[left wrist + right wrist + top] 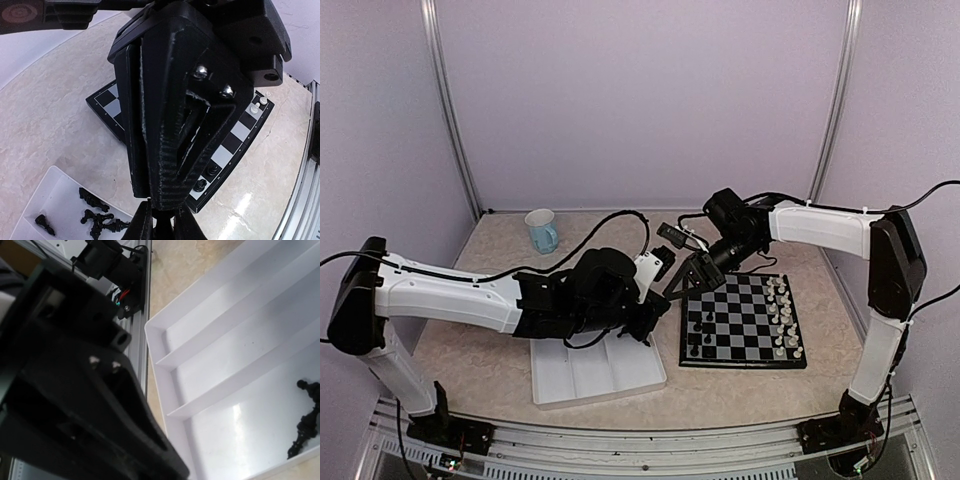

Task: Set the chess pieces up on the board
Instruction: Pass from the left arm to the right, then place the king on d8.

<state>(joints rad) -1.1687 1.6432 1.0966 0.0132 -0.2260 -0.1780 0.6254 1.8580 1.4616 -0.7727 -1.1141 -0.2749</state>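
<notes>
My right gripper carries its piece across next, lowers it and releases. The board's tray-side column of black pieces lies below, to its right in the top view.
The board (745,318) lies right of centre, with white pieces along its right side and a few black chess pieces (696,335) on its left column. My left gripper (655,315) hovers between the tray's far right corner and the board. In the left wrist view its fingers (141,224) are closed round a small dark thing (163,220), seemingly a black piece. My right gripper (675,290) meets it from above, and in the left wrist view (159,200) its fingers are pressed together at that thing's top. More black pieces (97,217) lie loose in the tray; they also show in the right wrist view (306,422).
The white compartment tray (595,372) lies at the front centre, left of the board. A pale blue mug (542,230) stands at the back left. The metal rail (137,300) runs along the near table edge.
</notes>
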